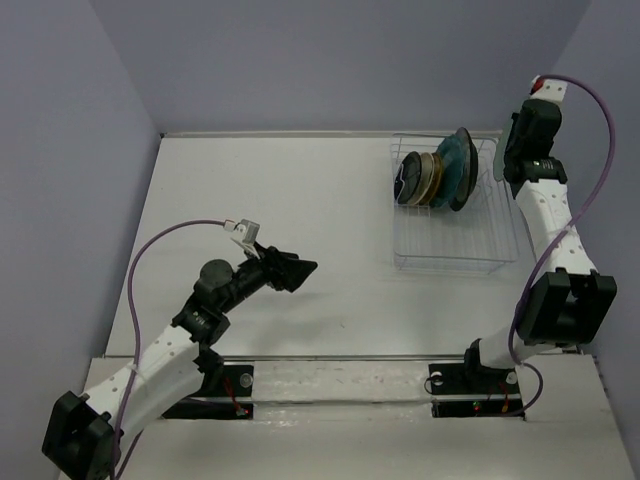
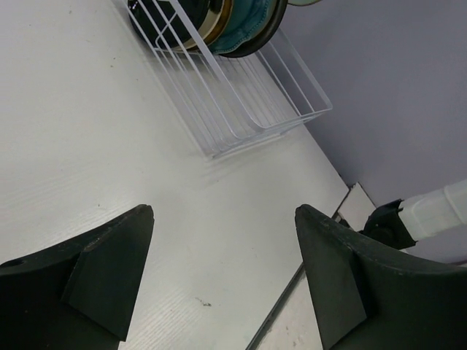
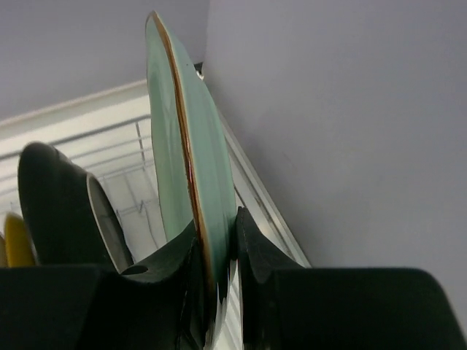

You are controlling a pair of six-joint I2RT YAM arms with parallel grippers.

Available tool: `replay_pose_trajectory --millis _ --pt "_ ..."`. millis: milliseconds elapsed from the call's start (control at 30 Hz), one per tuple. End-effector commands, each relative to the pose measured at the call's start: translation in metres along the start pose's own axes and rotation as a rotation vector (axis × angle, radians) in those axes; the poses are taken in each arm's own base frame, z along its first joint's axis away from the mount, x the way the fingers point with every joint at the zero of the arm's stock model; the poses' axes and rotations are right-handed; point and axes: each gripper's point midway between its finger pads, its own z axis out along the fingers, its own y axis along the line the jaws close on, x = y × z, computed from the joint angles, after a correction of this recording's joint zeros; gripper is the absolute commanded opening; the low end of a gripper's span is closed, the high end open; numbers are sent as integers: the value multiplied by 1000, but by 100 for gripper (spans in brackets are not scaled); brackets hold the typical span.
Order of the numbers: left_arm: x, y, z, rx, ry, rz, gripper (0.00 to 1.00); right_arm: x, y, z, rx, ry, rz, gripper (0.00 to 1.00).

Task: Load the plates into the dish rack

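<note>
Next I should lower my right gripper and shift toward the dark grey plate, bringing the mint plate point(image 3: 182, 146) between the wires, since the rack is empty beside that plate.
The white wire dish rack point(image 1: 455, 245) stands at the back right with several plates on edge in its far end: a glossy black one point(image 1: 405, 182), a metal and a yellowish one point(image 1: 430, 178), and a scalloped teal one point(image 1: 456, 172). My right gripper point(image 3: 217, 219) is shut on the rim of a mint plate point(image 3: 182, 146) with a gold edge, held upright over the rack's right side, next to a dark grey plate point(image 3: 62, 211) and a yellow plate point(image 3: 14, 240). My left gripper point(image 2: 224, 211) is open and holds nothing, low over bare table left of the rack point(image 2: 248, 109).
A purple wall closes in right beside the rack and the right arm point(image 1: 545, 215). The table's near edge strip point(image 1: 350, 375) runs between the two arm bases. The right arm's white link point(image 2: 438, 211) shows in the left wrist view.
</note>
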Motion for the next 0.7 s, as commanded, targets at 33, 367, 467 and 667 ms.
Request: replay_pose_trajectory --millis 33,367,467,667 --pt "-8 1 1 -25 -41 51 94 -27 15 11 -68 -152 -107 7" --pt "-9 4 1 -48 -45 55 99 26 36 37 -123 -53 -204 7" --pt "-9 5 1 -50 -45 54 99 49 46 45 -152 -3 -206 7" --pt "-9 8 2 -64 -46 57 99 99 60 55 -178 104 -157 12"
